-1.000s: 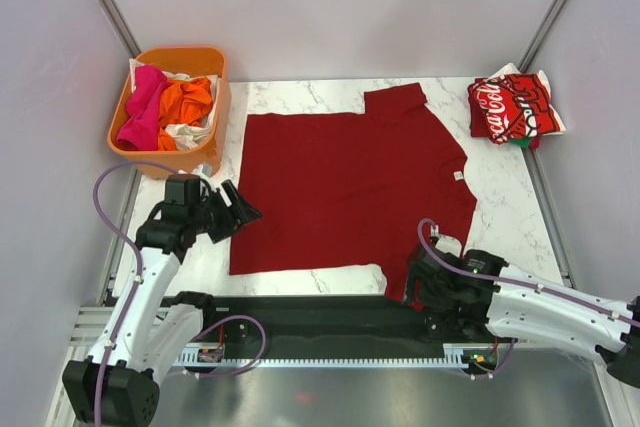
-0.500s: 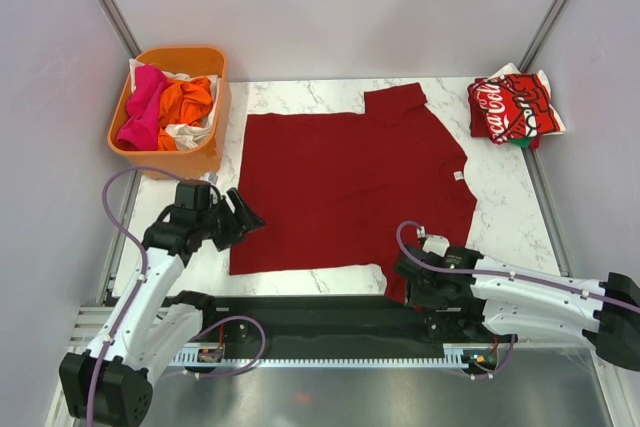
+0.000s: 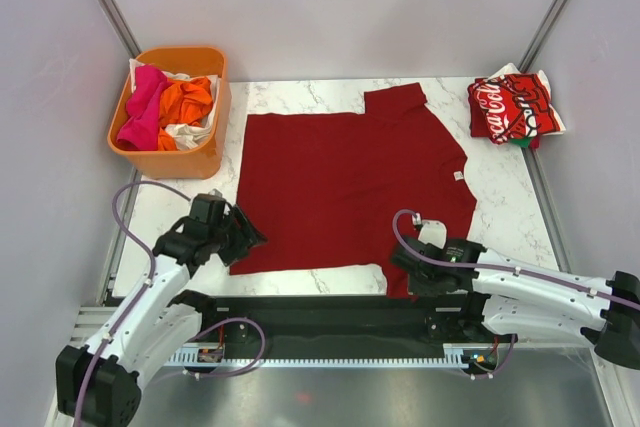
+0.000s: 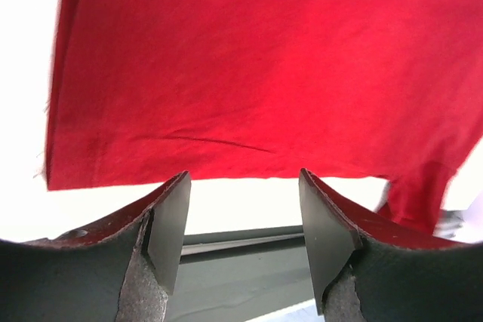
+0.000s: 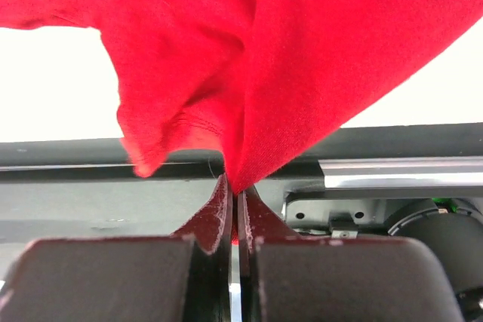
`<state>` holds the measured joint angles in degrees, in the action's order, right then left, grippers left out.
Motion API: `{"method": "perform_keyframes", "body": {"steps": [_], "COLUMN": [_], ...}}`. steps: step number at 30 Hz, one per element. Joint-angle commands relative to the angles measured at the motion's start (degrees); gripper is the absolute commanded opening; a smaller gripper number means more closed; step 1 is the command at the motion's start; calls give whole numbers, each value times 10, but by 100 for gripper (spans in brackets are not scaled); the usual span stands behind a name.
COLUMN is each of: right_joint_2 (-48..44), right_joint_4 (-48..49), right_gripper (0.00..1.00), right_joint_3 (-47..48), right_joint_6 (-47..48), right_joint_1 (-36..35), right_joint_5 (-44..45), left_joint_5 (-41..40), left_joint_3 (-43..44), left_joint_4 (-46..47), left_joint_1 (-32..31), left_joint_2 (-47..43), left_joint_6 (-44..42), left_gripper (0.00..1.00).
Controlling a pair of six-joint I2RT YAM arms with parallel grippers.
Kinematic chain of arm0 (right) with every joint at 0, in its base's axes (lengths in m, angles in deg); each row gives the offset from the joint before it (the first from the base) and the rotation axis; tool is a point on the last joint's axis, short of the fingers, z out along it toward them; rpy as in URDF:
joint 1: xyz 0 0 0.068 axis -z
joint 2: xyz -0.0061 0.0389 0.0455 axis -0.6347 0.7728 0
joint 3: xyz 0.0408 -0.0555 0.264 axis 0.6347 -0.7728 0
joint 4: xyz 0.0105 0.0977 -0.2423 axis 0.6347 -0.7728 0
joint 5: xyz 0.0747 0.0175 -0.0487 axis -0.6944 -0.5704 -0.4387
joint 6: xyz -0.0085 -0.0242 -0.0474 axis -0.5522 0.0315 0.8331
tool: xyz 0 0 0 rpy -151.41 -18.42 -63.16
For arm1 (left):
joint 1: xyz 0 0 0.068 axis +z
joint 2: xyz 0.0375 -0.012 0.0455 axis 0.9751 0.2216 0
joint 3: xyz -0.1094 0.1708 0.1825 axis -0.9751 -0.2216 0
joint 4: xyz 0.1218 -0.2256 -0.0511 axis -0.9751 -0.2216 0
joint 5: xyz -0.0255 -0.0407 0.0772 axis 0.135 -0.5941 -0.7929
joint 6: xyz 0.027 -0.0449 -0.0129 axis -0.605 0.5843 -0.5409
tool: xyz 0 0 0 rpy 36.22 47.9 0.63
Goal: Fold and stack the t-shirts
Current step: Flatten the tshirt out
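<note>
The left gripper lowers, turns and shifts toward the shirt's near corner on the tub side next.
A plain dark-red t-shirt lies spread flat on the marble table. My left gripper hovers open at the shirt's near left corner; in the left wrist view its fingers frame the table edge just short of the hem, holding nothing. My right gripper is shut on the shirt's near sleeve; the right wrist view shows red cloth pinched between the closed tips. A folded red Coca-Cola t-shirt sits at the back right.
An orange tub at the back left holds crumpled pink, orange and white shirts. A black rail runs along the near table edge under both grippers. Grey walls close in both sides.
My right gripper has slid left to the near sleeve and closed on it. My left gripper has moved nearer and right, toward the shirt's near left corner, still open.
</note>
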<state>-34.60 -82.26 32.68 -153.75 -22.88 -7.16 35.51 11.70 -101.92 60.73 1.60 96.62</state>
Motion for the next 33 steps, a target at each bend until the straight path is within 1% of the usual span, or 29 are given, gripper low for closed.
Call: {"method": "perform_keyframes", "body": {"steps": [1, 3, 5, 6, 7, 8, 10, 12, 15, 17, 20, 25, 28, 32, 33], "right_joint_2": [2, 1, -4, -8, -12, -18, -19, -16, -12, -16, -19, -21, -24, -24, -23], "right_joint_4": [-40, -39, -41, -44, -46, -47, -51, -49, -48, -45, -45, -45, -45, -45, -45], "right_gripper": [0, 0, 0, 0, 0, 0, 0, 0, 0, 0, 0, 0, 0, 0, 0], "right_joint_3": [45, 50, 53, 54, 56, 59, 63, 65, 67, 69, 71, 70, 70, 72, 72], "right_joint_6": [17, 18, 20, 21, 20, 20, 21, 27, 33, 39, 40, 46, 48, 46, 46], "right_joint_1": [-3, -3, -3, -3, -3, -2, -3, -3, -3, -3, -3, -3, -3, -3, -4], "right_joint_5": [45, 44, 45, 47, 48, 58, 66, 70, 71, 75, 79, 82, 83, 85, 86], "left_joint_5": [-59, -63, -83, -104, -136, -157, -212, -226, -244, -251, -259, -269, -260, -246, -241], "left_joint_3": [-23, -33, -33, -31, -27, -13, 10, 34, 43, 40, 32, 29, 18, 9, 6], "left_joint_4": [4, -2, -18, -26, -32, -57, -84, -107, -119, -120, -117, -101, -86, -68, -59], "left_joint_1": [-19, -19, -44, -51, -69, -78, -98, -103, -107, -107, -105, -102, -102, -103, -103], "left_joint_2": [-12, -5, 9, 15, 23, 32, 73, 115, 143, 150, 164, 181, 176, 178, 177], "left_joint_6": [70, 76, 97, 103, 106, 109, 113, 118, 126, 132, 136, 137, 134, 132, 131], "left_gripper": [67, 69, 73, 74, 77, 82, 83, 84, 85, 85, 88, 88, 86, 79, 75]}}
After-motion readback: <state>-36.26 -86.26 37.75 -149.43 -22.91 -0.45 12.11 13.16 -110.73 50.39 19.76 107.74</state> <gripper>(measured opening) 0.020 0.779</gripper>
